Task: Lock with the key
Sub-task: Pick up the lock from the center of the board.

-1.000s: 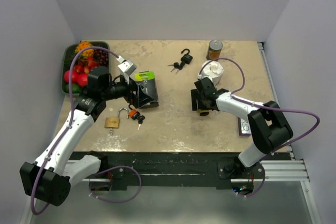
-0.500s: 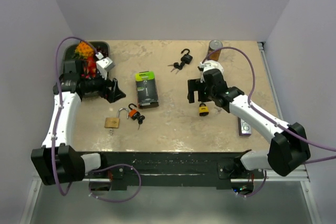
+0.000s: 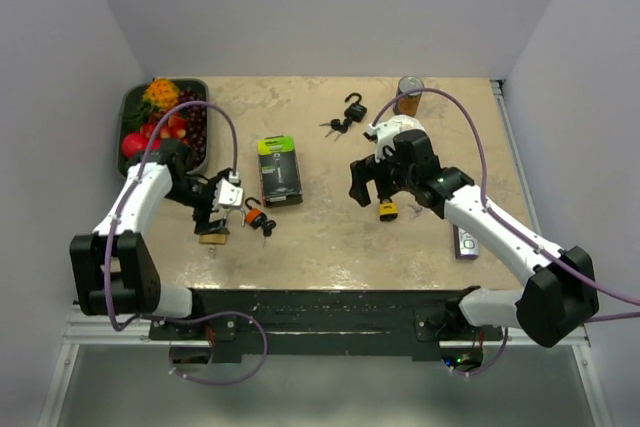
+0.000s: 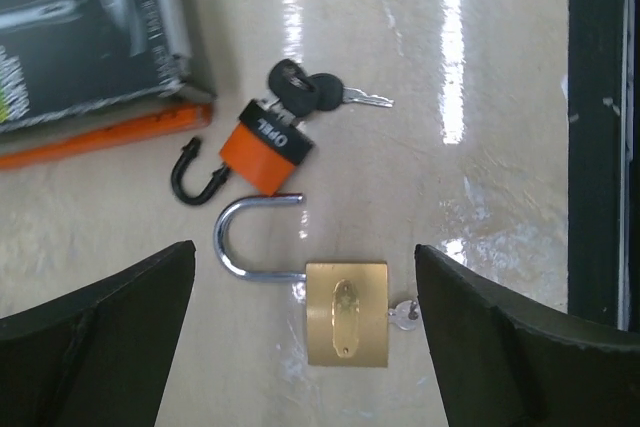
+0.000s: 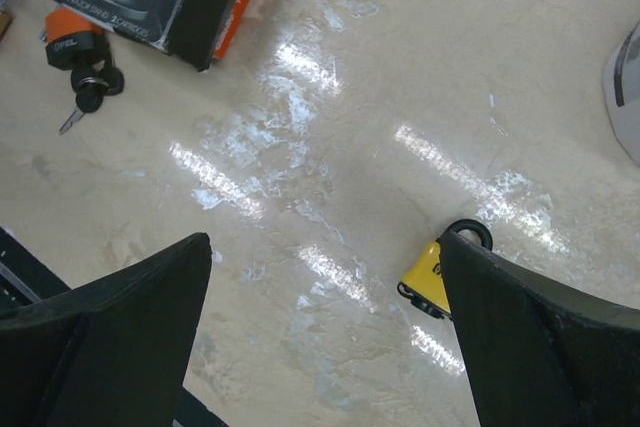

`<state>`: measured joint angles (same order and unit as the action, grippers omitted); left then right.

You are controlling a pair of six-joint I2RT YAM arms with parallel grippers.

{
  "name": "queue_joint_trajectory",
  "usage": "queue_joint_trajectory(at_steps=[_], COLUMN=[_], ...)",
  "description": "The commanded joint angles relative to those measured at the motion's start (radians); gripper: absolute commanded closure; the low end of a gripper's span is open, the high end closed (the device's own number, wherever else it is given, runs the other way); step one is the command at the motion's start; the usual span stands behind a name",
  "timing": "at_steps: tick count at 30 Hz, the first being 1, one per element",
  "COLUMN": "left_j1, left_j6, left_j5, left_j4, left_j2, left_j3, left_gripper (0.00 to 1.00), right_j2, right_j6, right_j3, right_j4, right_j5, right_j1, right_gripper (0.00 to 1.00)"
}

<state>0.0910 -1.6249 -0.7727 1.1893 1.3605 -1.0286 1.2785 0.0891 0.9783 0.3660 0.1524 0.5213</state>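
Note:
My left gripper should next move to its right in the top view, over the orange padlock's body (image 3: 255,217) (image 4: 264,153), turn to line up with the orange padlock's slant and go down.
A brass padlock (image 4: 345,327) lies flat on the table with its steel shackle open and a small key (image 4: 405,314) in its base. My left gripper (image 4: 305,337) is open and empty, its fingers on either side above this lock; in the top view the left gripper (image 3: 210,215) hovers over the brass padlock (image 3: 212,237). An orange padlock (image 4: 265,147) with black-headed keys (image 4: 305,95) lies just beyond. My right gripper (image 5: 325,327) is open and empty above bare table, with a yellow padlock (image 5: 428,274) by its right finger. In the top view the right gripper (image 3: 362,183) is up-left of the yellow padlock (image 3: 387,210).
A black and green box (image 3: 279,170) lies mid-table. A black padlock (image 3: 354,107) with keys (image 3: 335,127) is at the back. A fruit tray (image 3: 124,117) sits back left, a can (image 3: 409,92) and a white object (image 3: 395,129) back right, a flat packet (image 3: 463,240) right.
My left arm swung from the black and green box down to above the brass padlock. My right gripper shifted slightly left, and the yellow padlock lies on the table.

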Motion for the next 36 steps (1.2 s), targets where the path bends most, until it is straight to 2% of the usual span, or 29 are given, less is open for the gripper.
queue_joint_trajectory(at_steps=[1,3,6,12,29,32,36], left_j1=[-0.082,-0.154,-0.189,-0.206,-0.237,-0.237,-0.249], left_j6=[-0.312,-0.338,-0.328,-0.320,-0.294,-0.296,-0.299], left_j5=[0.035,0.052,0.053,0.064,0.101,0.112,0.142], left_j4=[0.021,0.003,-0.065,-0.108,-0.189,-0.191,-0.194], left_j2=[0.104,0.152,0.207,0.324,0.413,0.425,0.433], left_j3=[-0.025,-0.025,-0.025,-0.076,-0.064,-0.057,-0.042], left_gripper=[0.07,0.09,0.11,0.16,0.20,0.22,0.34], right_j2=[-0.018,0.004,0.027,0.038,0.047,0.045,0.047], right_j6=[-0.058,-0.072,-0.083,-0.068,-0.045,-0.048,-0.049], right_j3=[0.045,0.059,0.083,0.126,0.140,0.140,0.140], right_j4=[-0.018,0.014,0.057,0.102,0.102,0.103,0.105], right_j5=[0.124,0.157,0.206,0.298,0.404,0.404,0.412], right_j1=[-0.003,-0.004,-0.004,-0.012,-0.020,-0.023,-0.021], right_gripper=[0.01,0.01,0.01,0.01,0.01,0.01,0.01])
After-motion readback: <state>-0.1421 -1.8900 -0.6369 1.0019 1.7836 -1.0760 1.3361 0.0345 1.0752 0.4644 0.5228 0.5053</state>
